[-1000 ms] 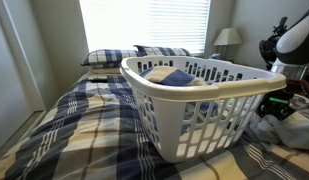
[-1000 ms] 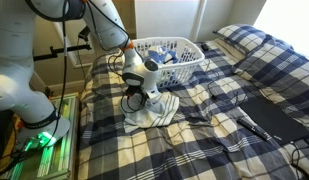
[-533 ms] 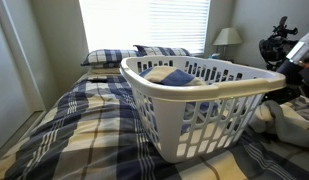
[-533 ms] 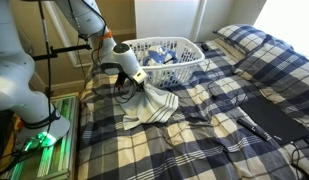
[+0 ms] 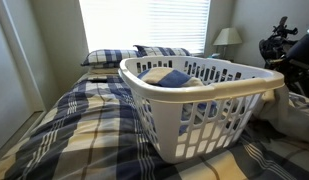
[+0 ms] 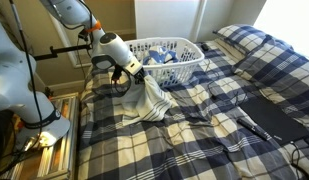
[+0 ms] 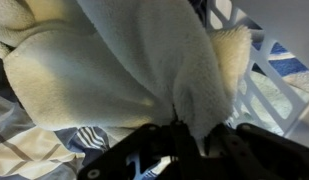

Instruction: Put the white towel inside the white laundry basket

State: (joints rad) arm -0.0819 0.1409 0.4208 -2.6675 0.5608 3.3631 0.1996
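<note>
My gripper rises clear of the basket's rim next, moves over the basket's open top (image 6: 168,51) and releases the towel (image 6: 149,98), since it hangs beside the basket, lower than that rim.
The white towel (image 6: 149,98) hangs from my gripper (image 6: 135,73), partly lifted, its lower part still resting on the plaid bed beside the white laundry basket (image 6: 184,62). The gripper is shut on the towel's top. In the wrist view the towel (image 7: 124,70) fills most of the picture, pinched between the dark fingers (image 7: 159,150), with the basket's slotted wall (image 7: 256,80) at the right. In an exterior view the basket (image 5: 194,100) stands in front, holding blue and plaid cloth, and the towel (image 5: 292,112) shows behind its right side.
The bed (image 6: 214,120) has a blue plaid cover. A dark flat object (image 6: 269,115) lies on it at the right. Pillows (image 5: 134,55) and a lamp (image 5: 227,38) are at the bed's head. A stand (image 6: 69,50) is beside the arm.
My gripper has risen and moved toward the basket, pulling the towel up off the bed; it now hangs stretched below the gripper.
</note>
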